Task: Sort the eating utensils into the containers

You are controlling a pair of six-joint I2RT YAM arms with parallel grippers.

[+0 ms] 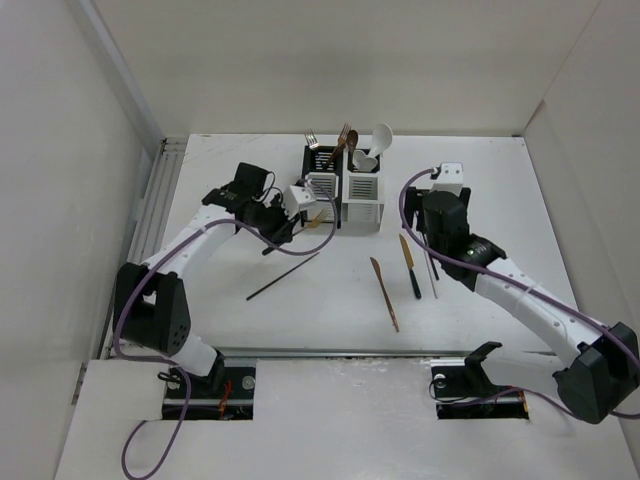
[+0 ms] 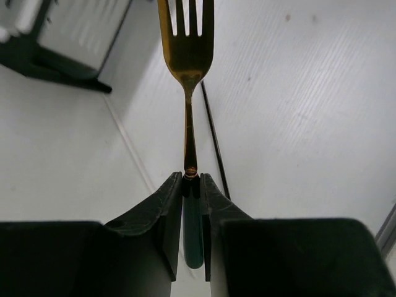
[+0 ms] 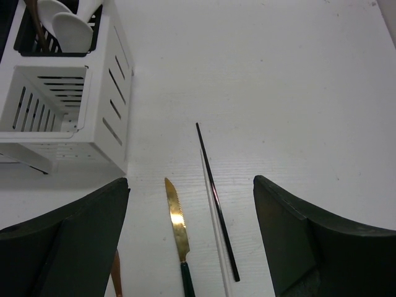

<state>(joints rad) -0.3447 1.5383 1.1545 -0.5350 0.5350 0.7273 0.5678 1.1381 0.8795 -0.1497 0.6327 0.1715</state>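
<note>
The left gripper moves up and outward next, tilting the gold fork (image 1: pixel 314 219) tines-up, then lowers the fork's handle into the black container, since other forks already stick up there.
My left gripper (image 2: pixel 191 176) is shut on the dark green handle of a gold fork (image 2: pixel 187 55), held above the table with its tines pointing away. From above, this gripper (image 1: pixel 291 225) and the fork (image 1: pixel 314 219) are just left of the slotted white container (image 1: pixel 323 188). A black chopstick (image 2: pixel 213 139) lies below on the table. My right gripper (image 3: pixel 190 179) hangs open over a gold knife with a dark handle (image 3: pixel 176 223), a black chopstick (image 3: pixel 216 198) and a white chopstick (image 3: pixel 215 232). White spoons (image 3: pixel 71 28) stand in a black container (image 3: pixel 25 43).
Forks (image 1: pixel 330 140) and a white spoon (image 1: pixel 381 140) stick up from the containers at the back centre. A second white container (image 1: pixel 363 203) stands beside the first. A copper knife (image 1: pixel 384 293) lies near the front. White walls close in the table on three sides.
</note>
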